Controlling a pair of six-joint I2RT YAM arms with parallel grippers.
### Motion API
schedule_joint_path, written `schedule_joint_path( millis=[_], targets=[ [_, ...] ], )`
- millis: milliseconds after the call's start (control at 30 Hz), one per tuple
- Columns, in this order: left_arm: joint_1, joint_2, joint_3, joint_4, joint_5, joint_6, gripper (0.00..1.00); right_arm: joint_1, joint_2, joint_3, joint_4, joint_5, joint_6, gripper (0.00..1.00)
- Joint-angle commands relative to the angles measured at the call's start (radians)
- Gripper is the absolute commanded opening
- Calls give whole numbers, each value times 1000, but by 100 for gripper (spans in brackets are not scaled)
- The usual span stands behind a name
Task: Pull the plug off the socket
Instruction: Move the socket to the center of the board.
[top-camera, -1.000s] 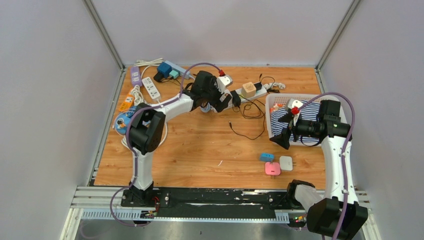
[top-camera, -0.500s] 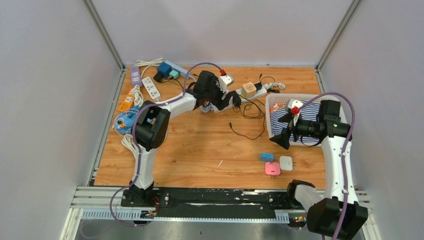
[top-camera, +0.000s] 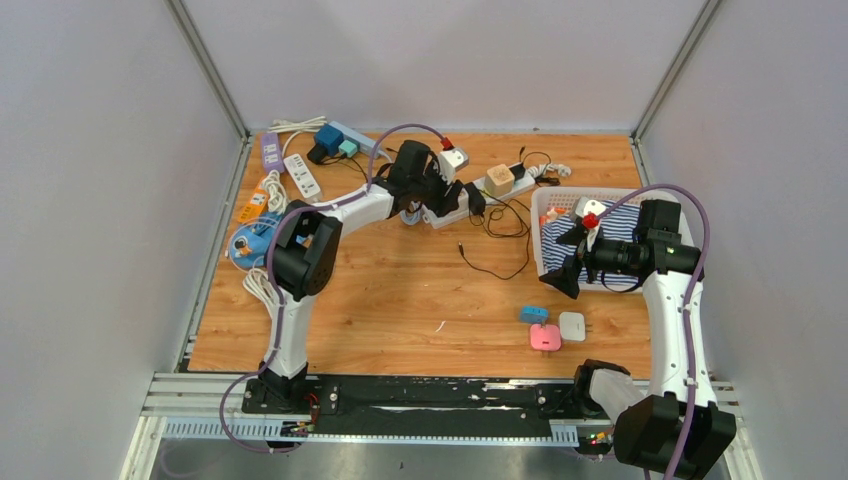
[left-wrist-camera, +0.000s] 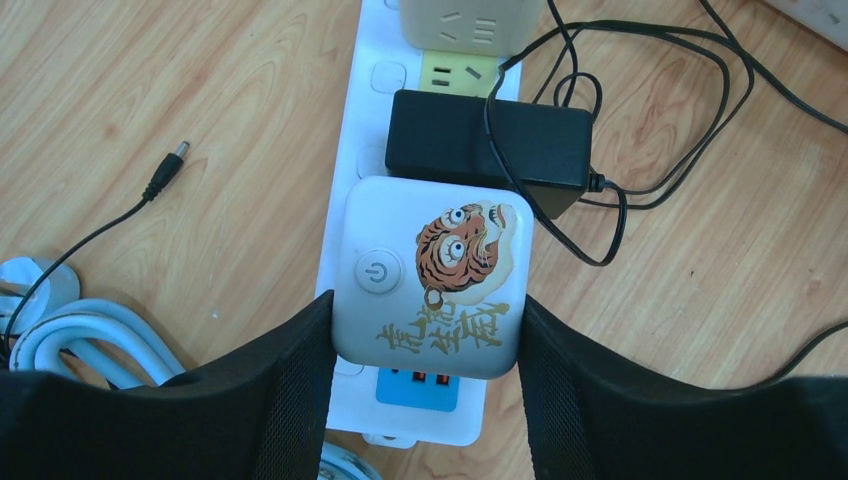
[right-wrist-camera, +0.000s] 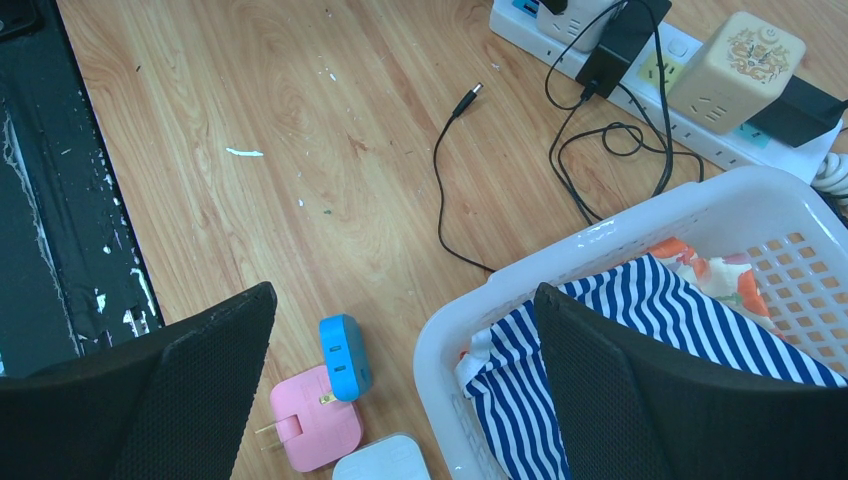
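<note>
My left gripper drags the plug and the socket strip it sits in back onto the bare tabletop between the strip and my base next, then releases both.
The plug (left-wrist-camera: 432, 275) is a white cube with a tiger picture and a power button. It sits in the white socket strip (left-wrist-camera: 375, 120), near the strip's blue end. My left gripper (left-wrist-camera: 425, 315) is shut on the plug, a black finger pressed against each side. In the top view the left gripper (top-camera: 437, 190) covers the plug at the near end of the socket strip (top-camera: 515, 183). My right gripper (right-wrist-camera: 402, 300) is open and holds nothing, hanging by the basket's front corner (top-camera: 565, 262).
A black adapter (left-wrist-camera: 490, 145) and a beige cube plug (top-camera: 498, 180) also sit in the strip, with black cables (top-camera: 490, 255) trailing forward. The white basket (top-camera: 545, 200) holds striped cloth. Pink (top-camera: 545, 337), blue (top-camera: 533, 314) and white (top-camera: 572, 326) plugs lie loose. More power strips (top-camera: 301, 175) lie at the back left.
The left gripper has shifted slightly toward the back and its jaws have closed in onto the tiger plug. The right arm has not moved.
</note>
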Motion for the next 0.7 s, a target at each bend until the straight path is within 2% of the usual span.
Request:
schedule_joint_path(
  millis=[0,100,200,300,533,667],
  targets=[
    [-6,30,25,11,34,-2,37,18,-3,0,-11,-7,-19,100],
    [-6,19,16,11,50,13,23,19,-2,0,-12,-6,-19,100],
    [-6,0,-5,10,50,35,18,20,-4,0,-12,-4,-19,100],
    [-6,-24,-25,-6,19,66,7,21,-5,0,-12,-3,-20,100],
    [-6,-74,-61,-78,-44,125,1,27,-19,-2,-11,0,-21,100],
    [-6,-92,-73,-118,-59,147,0,29,-28,-1,-13,0,-21,100]
  ],
)
